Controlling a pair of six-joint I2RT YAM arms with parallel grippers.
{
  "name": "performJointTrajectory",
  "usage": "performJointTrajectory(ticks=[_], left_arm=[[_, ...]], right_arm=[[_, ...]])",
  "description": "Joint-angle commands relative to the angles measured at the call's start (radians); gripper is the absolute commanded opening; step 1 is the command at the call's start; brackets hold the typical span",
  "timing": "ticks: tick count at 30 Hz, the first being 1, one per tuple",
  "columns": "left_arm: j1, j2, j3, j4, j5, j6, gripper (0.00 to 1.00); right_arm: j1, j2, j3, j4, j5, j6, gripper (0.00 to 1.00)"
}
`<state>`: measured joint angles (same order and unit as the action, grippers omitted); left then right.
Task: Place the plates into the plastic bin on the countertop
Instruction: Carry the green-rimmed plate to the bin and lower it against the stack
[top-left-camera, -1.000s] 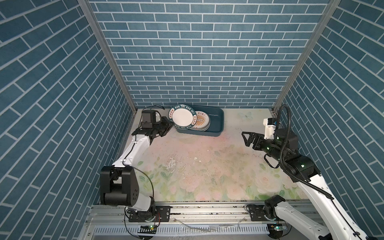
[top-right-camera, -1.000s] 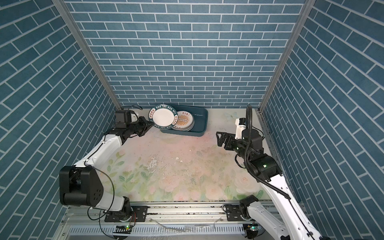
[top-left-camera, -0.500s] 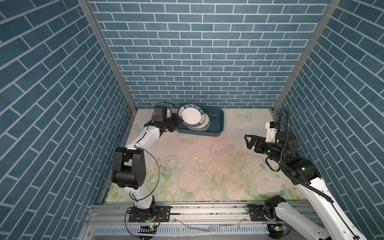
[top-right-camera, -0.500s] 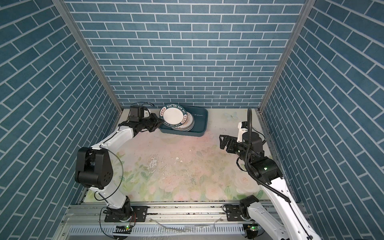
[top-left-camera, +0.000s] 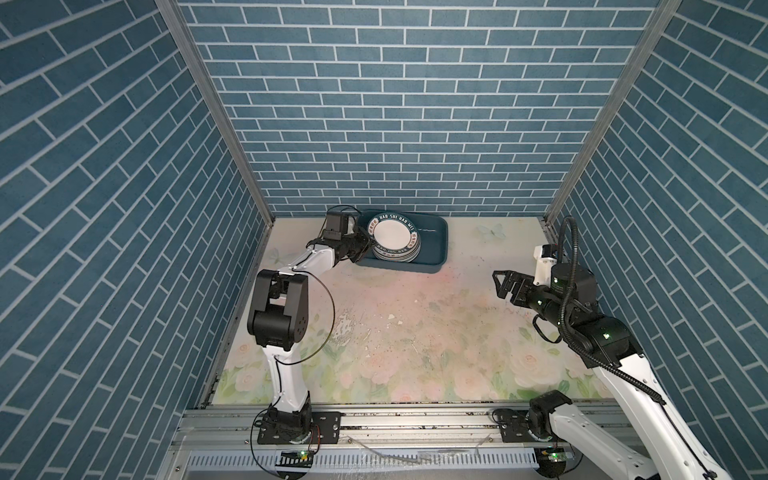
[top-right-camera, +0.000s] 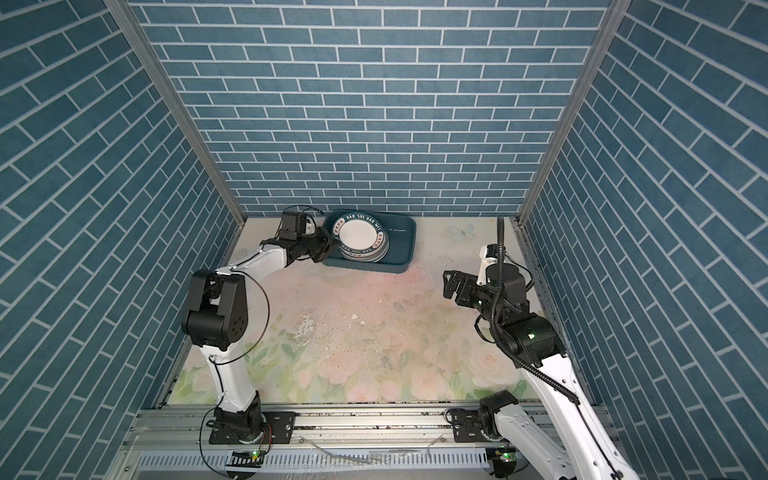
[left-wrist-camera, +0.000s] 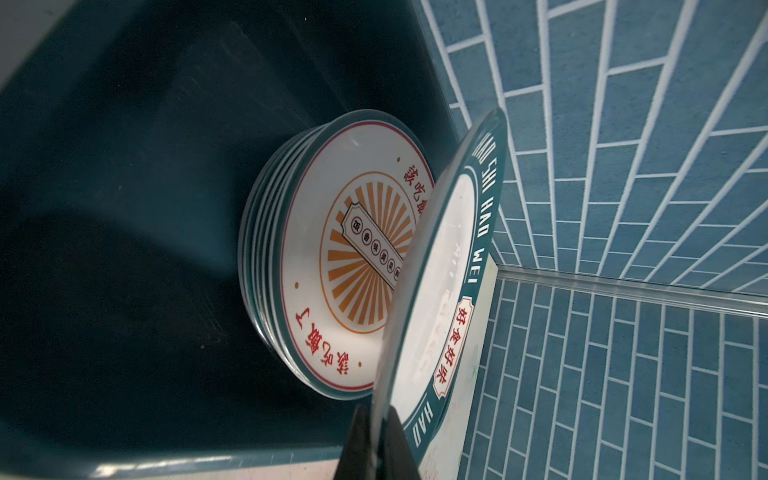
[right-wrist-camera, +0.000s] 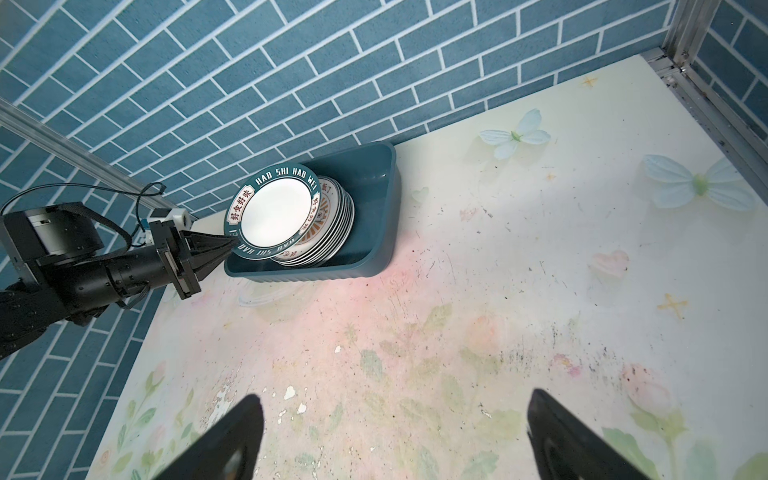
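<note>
I will lower my left gripper toward the stack's sunburst top plate (left-wrist-camera: 356, 256) and let go of the white plate's rim there, because the plate I am holding still hangs tilted above the others.
My left gripper (left-wrist-camera: 380, 415) is shut on the rim of a white plate with a green lettered rim (left-wrist-camera: 440, 291). In both top views that plate (top-left-camera: 392, 232) (top-right-camera: 359, 235) hangs tilted over a stack of several plates (top-left-camera: 395, 255) in the left half of the dark teal plastic bin (top-left-camera: 436, 245). The top plate of the stack (left-wrist-camera: 349, 266) has an orange sunburst centre. The left gripper (top-left-camera: 362, 244) reaches over the bin's left end. My right gripper (top-left-camera: 505, 282) (right-wrist-camera: 395, 415) stands open and empty over the floral countertop (top-left-camera: 415, 324), far right of the bin.
The bin (right-wrist-camera: 374, 199) sits against the back brick wall (top-left-camera: 374, 124) near its middle; its right half holds nothing. Brick side walls close in left and right. White scuffs (top-left-camera: 345, 328) mark the countertop's middle.
The left arm has carried the green-rimmed plate to the right, from beside the bin's left end to over the stack inside it. The right gripper has drifted slightly and stays open.
</note>
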<state>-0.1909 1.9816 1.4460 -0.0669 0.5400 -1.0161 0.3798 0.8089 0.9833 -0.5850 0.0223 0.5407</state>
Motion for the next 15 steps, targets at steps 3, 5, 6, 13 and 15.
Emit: performJointTrajectory(ticks=[3, 5, 6, 13, 15], left_arm=[[-0.01, 0.055, 0.064, 0.068, 0.023, -0.023, 0.0], [-0.011, 0.076, 0.072, 0.083, 0.021, -0.039, 0.0], [-0.01, 0.088, 0.078, 0.091, 0.021, -0.048, 0.0], [-0.013, 0.155, 0.117, 0.096, 0.021, -0.072, 0.0], [-0.013, 0.16, 0.118, 0.09, 0.023, -0.072, 0.0]], right_arm=[[-0.034, 0.03, 0.009, -0.017, -0.008, -0.036, 0.98], [-0.048, 0.04, 0.004, -0.011, -0.023, -0.031, 0.98], [-0.054, 0.044, 0.001, -0.006, -0.032, -0.03, 0.98], [-0.091, 0.064, -0.003, -0.001, -0.067, -0.029, 0.98], [-0.098, 0.068, -0.006, 0.001, -0.067, -0.028, 0.99]])
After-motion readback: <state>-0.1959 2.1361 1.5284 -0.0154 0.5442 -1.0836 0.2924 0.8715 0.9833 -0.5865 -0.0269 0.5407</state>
